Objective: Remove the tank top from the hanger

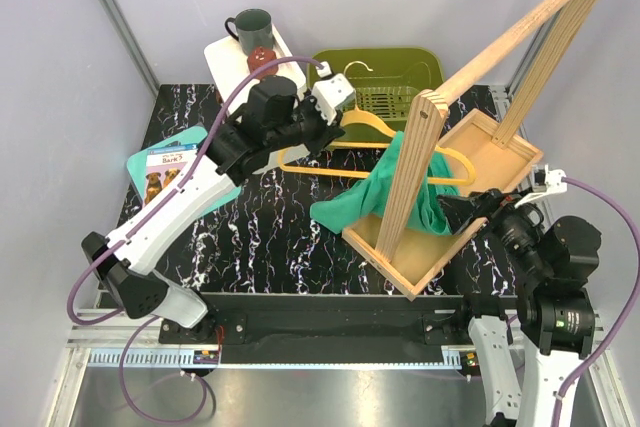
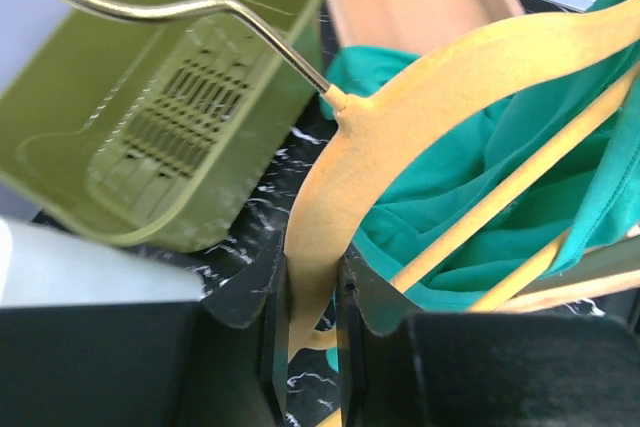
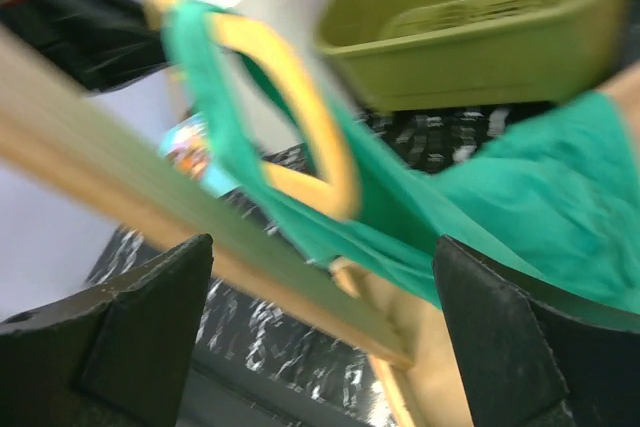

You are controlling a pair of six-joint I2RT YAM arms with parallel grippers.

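Next I will move my right gripper toward the slanted rack onto the tank top's draped edge, since the tank top hangs just to its left in the top view.
The yellow hanger (image 1: pixel 362 143) is held up over the table's middle, its hook toward the basket. My left gripper (image 1: pixel 322 123) is shut on the hanger's left shoulder (image 2: pixel 318 247). The teal-green tank top (image 1: pixel 378 192) hangs from the hanger's right end and drapes over the wooden tray; it also shows in the left wrist view (image 2: pixel 480 217) and the right wrist view (image 3: pixel 520 197). One strap still loops round the hanger's right arm (image 3: pixel 300 107). My right gripper (image 1: pixel 462 211) is open and empty just right of the garment, jaws wide apart.
A light wooden slanted rack (image 1: pixel 470 82) rises from a wooden tray (image 1: pixel 500 152) at right, crossing in front of the tank top. An olive-green basket (image 1: pixel 395 69) stands at the back. A white stand with a mug (image 1: pixel 252 27) and a booklet (image 1: pixel 168 169) lie at left.
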